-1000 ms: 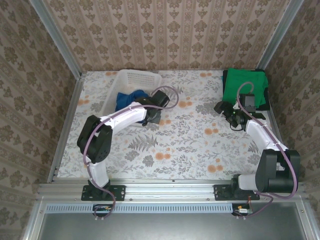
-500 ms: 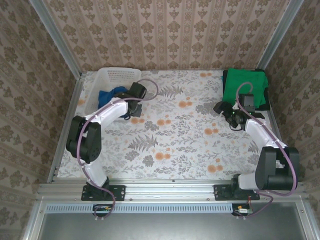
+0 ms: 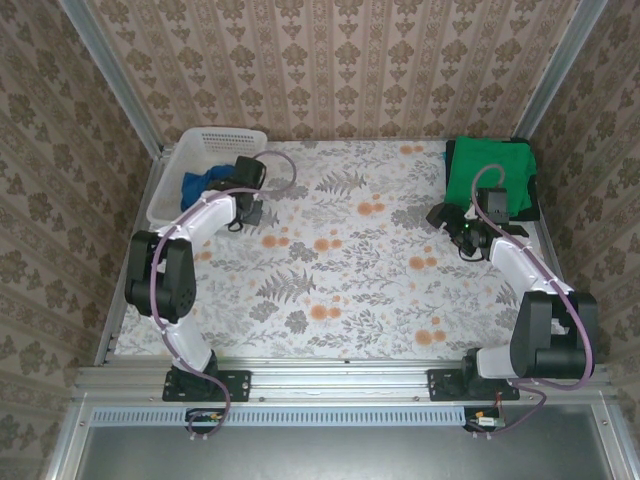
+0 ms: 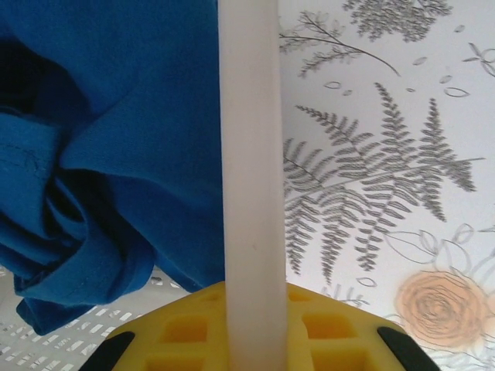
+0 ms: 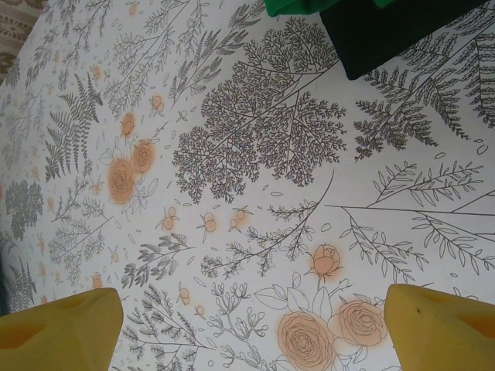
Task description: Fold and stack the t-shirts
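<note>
I need to move my left gripper outward toward the metal bar beside the basket next, then release the basket's white rim, as the basket still sticks out over open tablecloth.
The royal-blue t-shirt (image 3: pixel 200 181) lies bunched inside the white lattice basket (image 3: pixel 225 133) at the back left. My left gripper (image 3: pixel 246 190) is shut on the basket's right rim. In the left wrist view that rim (image 4: pixel 247 154) runs as a white bar between my yellow fingers (image 4: pixel 178 332), with the blue t-shirt (image 4: pixel 116 154) to its left. At the back right, the folded green t-shirt (image 3: pixel 488 170) lies on a dark t-shirt (image 3: pixel 530 205). My right gripper (image 3: pixel 455 225) hovers open in front of that stack, and its wrist view shows bare tablecloth between the fingertips (image 5: pixel 58 328).
The floral tablecloth (image 3: pixel 340 270) covers the whole table. Metal frame rails (image 3: pixel 135 250) and wallpapered walls close in the left, right and back sides. The basket sits close to the back-left corner. Corners of the green (image 5: pixel 309 6) and dark (image 5: pixel 394 31) t-shirts show in the right wrist view.
My left arm has dragged the basket, with the blue t-shirt in it, leftward from the table's middle-back toward the back-left corner. The right arm has stayed in place.
</note>
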Controlling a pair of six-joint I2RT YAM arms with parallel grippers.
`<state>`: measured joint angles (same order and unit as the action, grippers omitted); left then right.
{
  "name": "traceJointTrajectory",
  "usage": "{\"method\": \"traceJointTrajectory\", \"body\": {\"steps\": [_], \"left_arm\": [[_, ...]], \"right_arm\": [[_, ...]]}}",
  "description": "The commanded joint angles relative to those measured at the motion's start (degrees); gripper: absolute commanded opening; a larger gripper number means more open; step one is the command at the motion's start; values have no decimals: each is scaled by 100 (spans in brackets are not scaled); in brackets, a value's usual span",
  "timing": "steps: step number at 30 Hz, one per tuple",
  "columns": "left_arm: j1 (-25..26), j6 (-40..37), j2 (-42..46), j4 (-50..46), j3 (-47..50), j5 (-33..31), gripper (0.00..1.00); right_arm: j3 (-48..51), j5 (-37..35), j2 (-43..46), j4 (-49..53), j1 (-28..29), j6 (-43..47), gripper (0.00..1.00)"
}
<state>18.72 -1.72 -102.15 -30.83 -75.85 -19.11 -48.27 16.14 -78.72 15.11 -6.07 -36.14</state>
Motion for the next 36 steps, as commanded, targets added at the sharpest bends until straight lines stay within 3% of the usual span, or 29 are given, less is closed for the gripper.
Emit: {"method": "traceJointTrajectory", "body": {"steps": [1,28,36], "left_arm": [[-162,-334,-77,192,-95,97,0],[-947,-1409,-780,572,-670,188,0],[-1081,-728,-1884,-168,-2313,-275,0]], "right_arm": [[38,21,21,-26,42,31,90],[143,-50,274,65,89,9,92],[41,7,162,109,93,35,92]]}}
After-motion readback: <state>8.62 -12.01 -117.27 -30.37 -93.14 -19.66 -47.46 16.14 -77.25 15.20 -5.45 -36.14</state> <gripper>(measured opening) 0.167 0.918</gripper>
